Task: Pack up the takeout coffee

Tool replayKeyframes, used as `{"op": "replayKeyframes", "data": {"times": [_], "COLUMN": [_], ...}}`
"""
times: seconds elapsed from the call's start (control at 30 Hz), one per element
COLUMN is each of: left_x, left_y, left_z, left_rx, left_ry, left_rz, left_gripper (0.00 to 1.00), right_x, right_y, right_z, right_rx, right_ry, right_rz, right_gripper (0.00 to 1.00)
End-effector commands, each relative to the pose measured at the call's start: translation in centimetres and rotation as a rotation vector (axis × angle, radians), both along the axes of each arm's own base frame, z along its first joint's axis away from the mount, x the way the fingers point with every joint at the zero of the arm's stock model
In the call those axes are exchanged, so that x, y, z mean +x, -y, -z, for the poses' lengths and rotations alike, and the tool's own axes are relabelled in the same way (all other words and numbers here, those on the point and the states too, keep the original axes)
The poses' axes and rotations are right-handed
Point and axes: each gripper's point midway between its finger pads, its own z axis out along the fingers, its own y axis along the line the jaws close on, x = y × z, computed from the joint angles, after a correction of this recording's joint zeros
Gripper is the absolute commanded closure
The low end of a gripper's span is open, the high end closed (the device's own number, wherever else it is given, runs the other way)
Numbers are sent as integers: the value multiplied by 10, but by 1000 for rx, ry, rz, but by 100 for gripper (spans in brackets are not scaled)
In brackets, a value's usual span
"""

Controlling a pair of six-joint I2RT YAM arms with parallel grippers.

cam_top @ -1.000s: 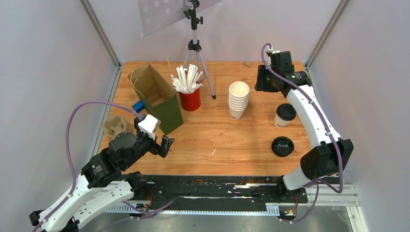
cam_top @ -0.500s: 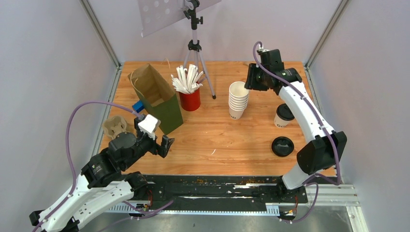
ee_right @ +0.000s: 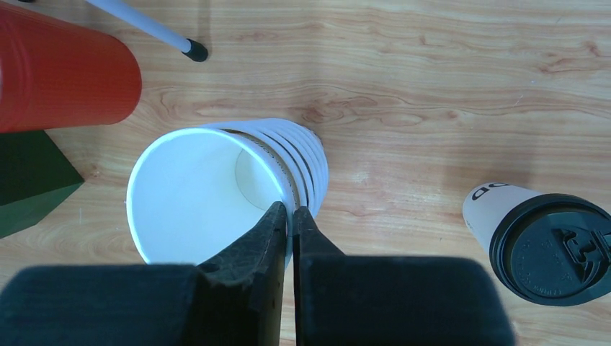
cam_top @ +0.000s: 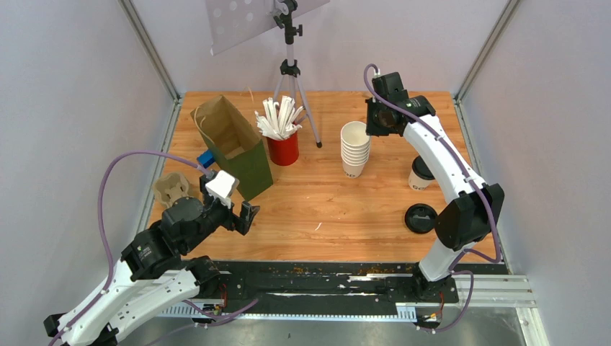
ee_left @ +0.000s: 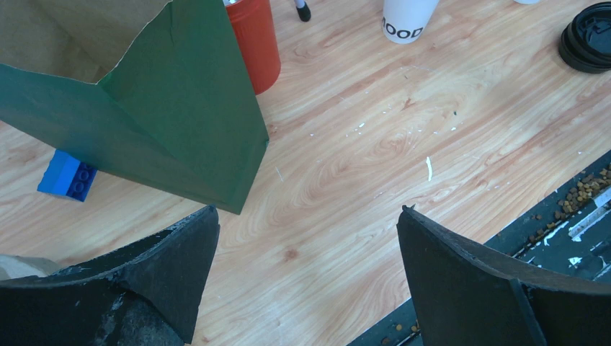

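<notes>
The top cup goes up, back and down next. My right gripper then releases it on the bare wood by the table's front edge (cam_top: 334, 236), since that's clear.
The takeout coffee (cam_top: 418, 175), a white paper cup with a black lid, stands at the right, partly behind my right arm; it shows lower right in the right wrist view (ee_right: 547, 241). A loose black lid (cam_top: 421, 218) lies nearer the front edge. My right gripper (cam_top: 373, 121) (ee_right: 290, 209) is at the stack of nested white cups (cam_top: 355, 148) (ee_right: 216, 194), shut on the top cup's rim, one finger inside and one outside. My left gripper (cam_top: 245, 216) (ee_left: 306, 213) hovers open and holding nothing over bare wood beside the green paper bag (cam_top: 234, 148) (ee_left: 173, 101).
A red cup of white straws (cam_top: 283, 148) and a tripod (cam_top: 290, 72) stand at the back centre. A cardboard cup carrier (cam_top: 171, 189) and a blue brick (ee_left: 66, 175) lie left of the bag. Walls close in on both sides.
My right arm has swung left from the back right corner to the cup stack, and its jaws have closed over the top cup's rim. The left arm has not moved.
</notes>
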Motion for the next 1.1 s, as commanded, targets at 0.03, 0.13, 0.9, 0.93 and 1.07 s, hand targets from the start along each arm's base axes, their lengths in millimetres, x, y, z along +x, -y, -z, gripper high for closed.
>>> {"op": "replayKeyframes", "data": {"times": [0.03, 0.13, 0.9, 0.93, 1.07], "left_x": [3, 3, 3, 3, 4], "left_y": [3, 3, 2, 3, 2], "left_z": [-4, -4, -1, -1, -1], "left_rx": [-8, -7, 6, 5, 5], "left_ry": [23, 22, 10, 9, 10], "left_rz": [5, 5, -1, 1, -4], "left_gripper": [0, 0, 0, 0, 0], "right_x": [7, 6, -37, -44, -79], "right_y": [-3, -6, -22, -21, -26], "right_z": [-39, -46, -131, -131, -122], "right_rx": [31, 61, 211, 217, 266], "right_ry": [101, 117, 231, 233, 218], "right_rz": [3, 0, -150, -160, -245], "right_gripper": [97, 100, 99, 99, 99]}}
